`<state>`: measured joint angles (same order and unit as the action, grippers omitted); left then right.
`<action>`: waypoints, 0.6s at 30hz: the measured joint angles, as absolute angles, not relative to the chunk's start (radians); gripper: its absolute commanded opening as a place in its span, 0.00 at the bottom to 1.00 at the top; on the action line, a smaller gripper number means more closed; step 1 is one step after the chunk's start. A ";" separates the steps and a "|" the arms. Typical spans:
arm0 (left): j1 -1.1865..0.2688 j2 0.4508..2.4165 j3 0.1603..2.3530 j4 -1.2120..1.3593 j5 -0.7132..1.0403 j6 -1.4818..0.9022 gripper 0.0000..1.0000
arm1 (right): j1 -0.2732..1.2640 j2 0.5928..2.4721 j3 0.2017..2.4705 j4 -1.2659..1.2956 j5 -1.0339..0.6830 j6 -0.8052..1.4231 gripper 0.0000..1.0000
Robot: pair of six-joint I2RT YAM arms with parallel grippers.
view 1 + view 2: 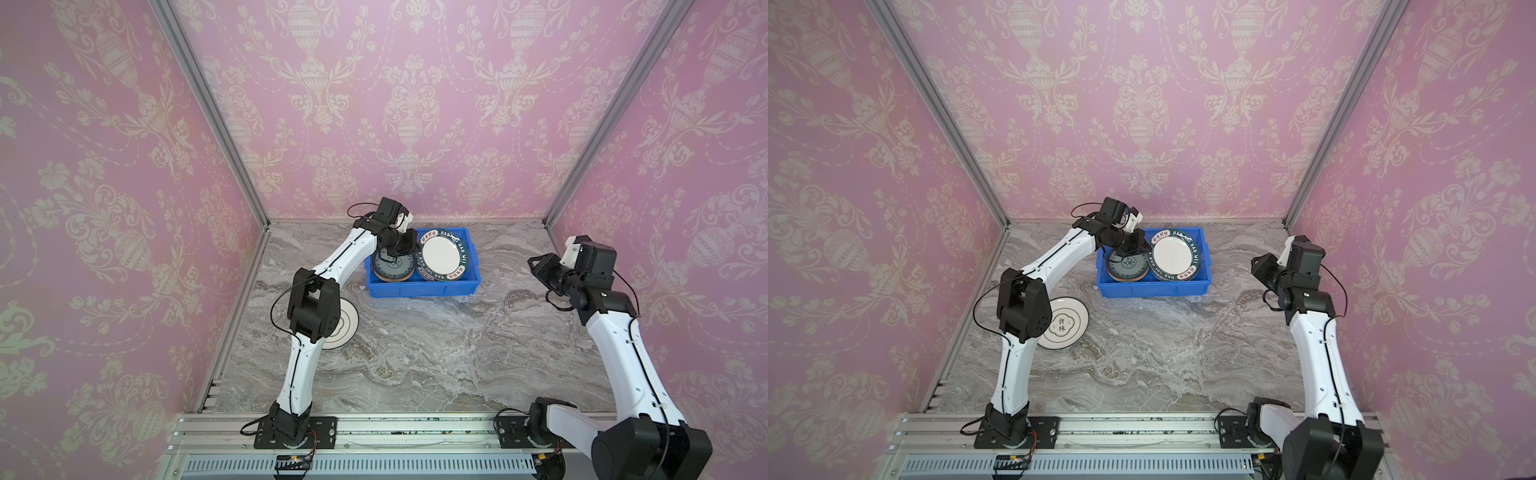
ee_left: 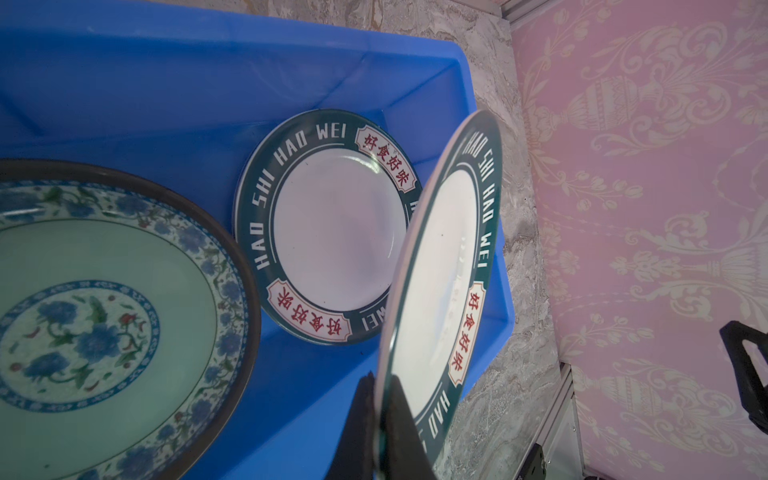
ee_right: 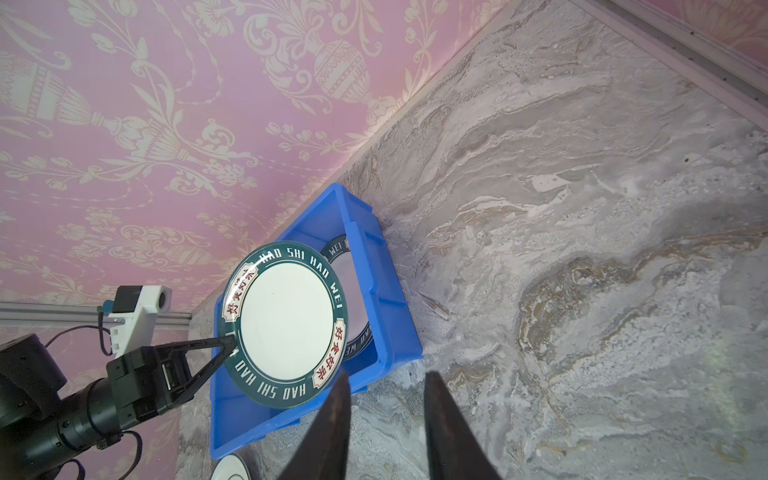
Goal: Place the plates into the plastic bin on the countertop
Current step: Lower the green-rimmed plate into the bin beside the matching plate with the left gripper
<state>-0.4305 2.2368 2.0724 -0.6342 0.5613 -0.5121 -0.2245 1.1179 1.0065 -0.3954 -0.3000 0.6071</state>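
Next, my left gripper lowers the tilted plate until it meets a matching lettered plate [image 2: 340, 228], which already lies flat in the bin below, and releases the plate's rim.
My left gripper [image 2: 380, 378] is shut on the rim of a white plate with a dark lettered rim [image 2: 440, 270], holding it tilted over the right half of the blue plastic bin [image 1: 424, 289]. In both top views this plate [image 1: 442, 253] [image 1: 1173, 253] stands beside the left gripper [image 1: 409, 249]. Another lettered plate [image 2: 336, 224] lies flat in the bin below it. A teal-patterned plate [image 1: 392, 268] tops a stack in the bin's left half. A white plate with Chinese characters [image 1: 1069, 320] lies on the countertop [image 1: 415, 353], partly under my left elbow. My right gripper [image 3: 386, 376] hangs open and empty, right of the bin.
Pink wallpapered walls with aluminium posts [image 1: 208, 104] close in the countertop on three sides. Both arm bases sit on a metal rail [image 1: 415, 432] along the front edge. The bin [image 3: 390, 316] stands close to the back wall.
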 measured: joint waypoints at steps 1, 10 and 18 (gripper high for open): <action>-0.428 2.239 2.072 -0.627 0.564 -0.519 0.00 | -0.227 1.122 1.001 -0.390 -0.305 0.609 0.31; -0.409 2.293 2.092 -0.531 0.567 -0.580 0.00 | -0.236 1.149 0.984 -0.341 -0.336 0.633 0.32; -0.409 2.372 2.096 -0.484 0.566 -0.640 0.00 | -0.236 1.163 0.968 -0.317 -0.353 0.642 0.32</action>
<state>-0.4088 2.3722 2.0956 -0.4835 0.5659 -0.6403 -0.2363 1.1625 0.9684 -0.3168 -0.3531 0.6418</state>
